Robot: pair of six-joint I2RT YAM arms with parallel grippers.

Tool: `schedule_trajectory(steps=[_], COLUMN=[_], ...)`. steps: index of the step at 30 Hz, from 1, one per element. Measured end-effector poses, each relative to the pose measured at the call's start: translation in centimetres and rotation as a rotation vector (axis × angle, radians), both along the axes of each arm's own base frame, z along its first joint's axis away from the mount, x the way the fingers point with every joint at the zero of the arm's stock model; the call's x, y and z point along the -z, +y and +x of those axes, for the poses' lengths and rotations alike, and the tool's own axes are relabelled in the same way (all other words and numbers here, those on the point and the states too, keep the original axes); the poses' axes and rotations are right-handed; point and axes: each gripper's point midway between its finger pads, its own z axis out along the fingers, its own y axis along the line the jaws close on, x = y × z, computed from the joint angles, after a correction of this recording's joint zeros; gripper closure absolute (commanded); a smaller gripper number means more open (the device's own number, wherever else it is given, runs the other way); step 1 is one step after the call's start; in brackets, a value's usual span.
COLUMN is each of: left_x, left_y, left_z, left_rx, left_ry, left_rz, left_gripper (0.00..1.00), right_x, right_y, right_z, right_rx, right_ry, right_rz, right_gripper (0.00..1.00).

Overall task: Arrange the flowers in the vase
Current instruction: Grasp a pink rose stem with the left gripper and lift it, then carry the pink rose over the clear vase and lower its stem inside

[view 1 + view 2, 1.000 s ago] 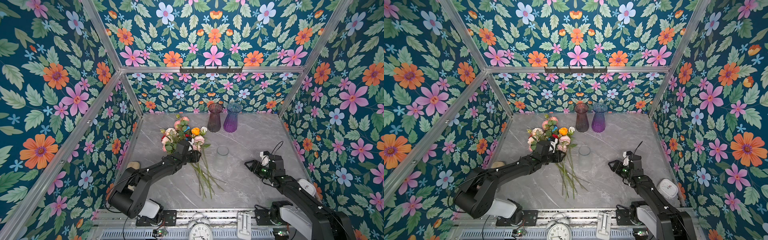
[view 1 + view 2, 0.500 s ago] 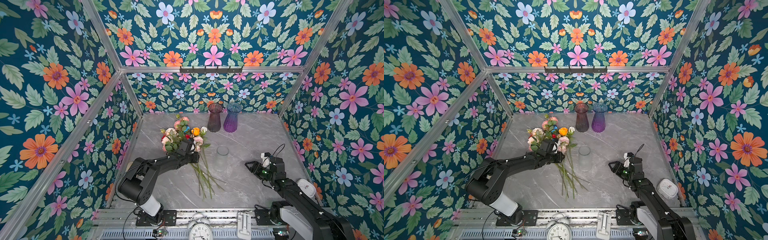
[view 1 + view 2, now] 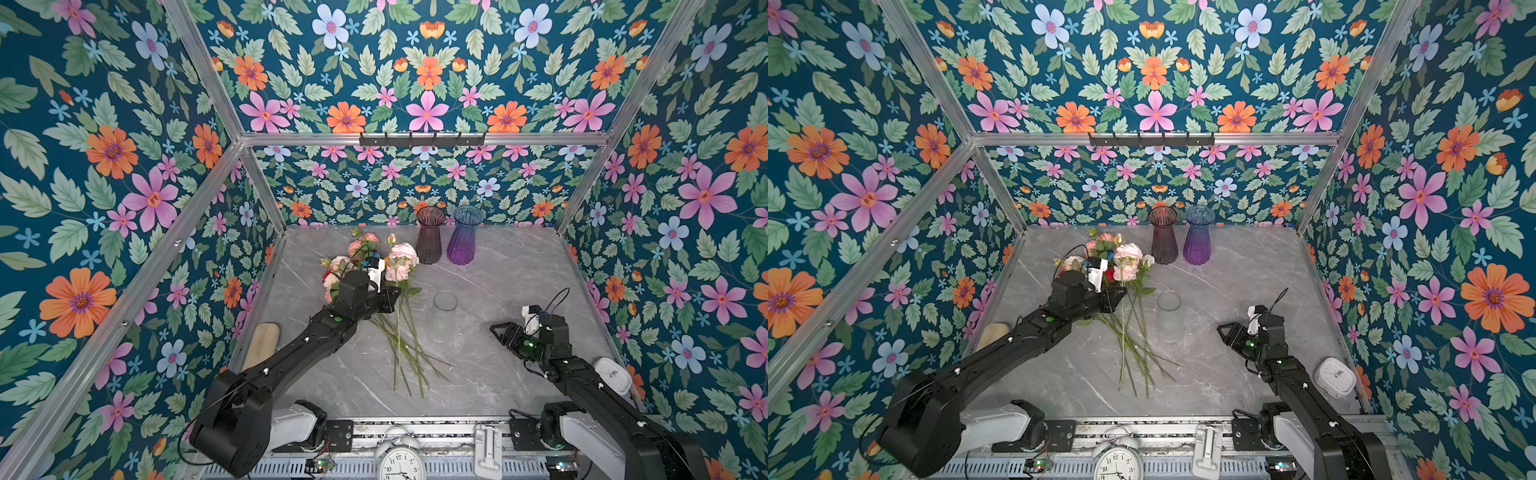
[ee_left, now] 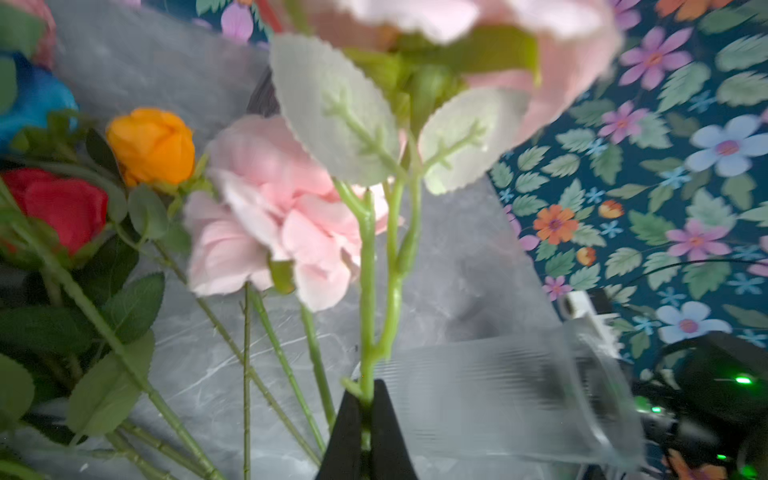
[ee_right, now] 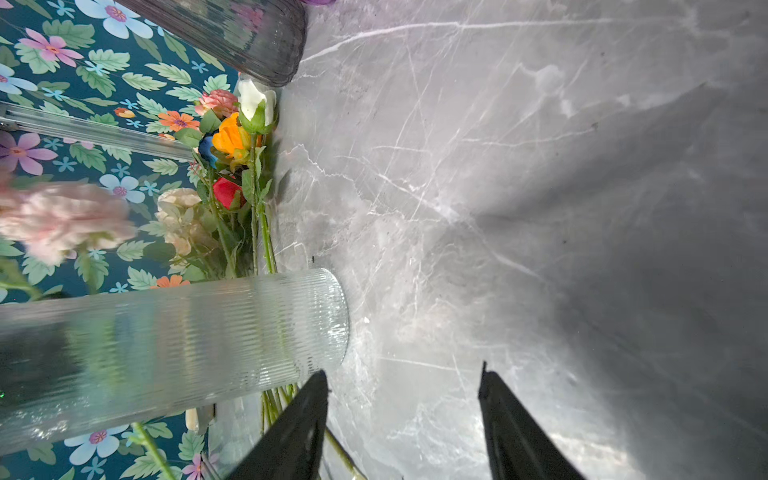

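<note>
The vase stands between my left gripper and my right gripper, so next my left gripper will go up, bring the stem of the pale pink flower over the clear vase's opening (image 3: pixel 444 301) (image 4: pixel 605 393), go down and let go of the stem.
All the flowers (image 3: pixel 405 349) but one lie in a bunch on the marble table (image 3: pixel 519 270), blooms toward the back, stems fanned toward the front; both top views show them. My left gripper (image 3: pixel 392 297) (image 4: pixel 365 399) is shut on the green stem (image 4: pixel 366 291) of a pale pink flower (image 3: pixel 402 252), just below its leaves. Red (image 4: pixel 62 208), orange (image 4: pixel 151 145) and blue blooms lie below it. A clear ribbed glass vase (image 3: pixel 444 316) (image 5: pixel 166 349) stands upright mid-table, nothing in it. My right gripper (image 3: pixel 498 330) (image 5: pixel 403 386) hangs open right of the vase, holding nothing.
A plum vase (image 3: pixel 429 241) and a purple vase (image 3: pixel 463 241) stand at the back wall. A wooden piece (image 3: pixel 264 338) lies by the left wall, a white clock (image 3: pixel 611 374) by the right wall, an alarm clock (image 3: pixel 401 461) at the front rail.
My left gripper has closed on the pink flower's stem, and that arm has lifted the flower. The right arm has hardly moved.
</note>
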Motion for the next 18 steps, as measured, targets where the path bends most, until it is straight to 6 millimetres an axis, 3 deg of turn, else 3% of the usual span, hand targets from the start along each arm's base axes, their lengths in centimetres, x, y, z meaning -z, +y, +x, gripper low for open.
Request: schedule_trajectory(steps=[10,18], left_x=[-15.5,-24.2], left_y=[-0.4,-1.5], left_z=[-0.1,0.9], left_rx=[0.022,0.049], left_ry=[-0.326,-0.533], left_rz=[-0.202,-0.318], left_gripper=[1.00,1.00], right_x=[0.5,0.4], right_y=[0.3,0.4], right_z=[0.2,0.5], right_rx=[-0.015,-0.019], right_ry=[0.028,0.035], right_rz=[0.009,0.014], right_gripper=[0.39,0.39])
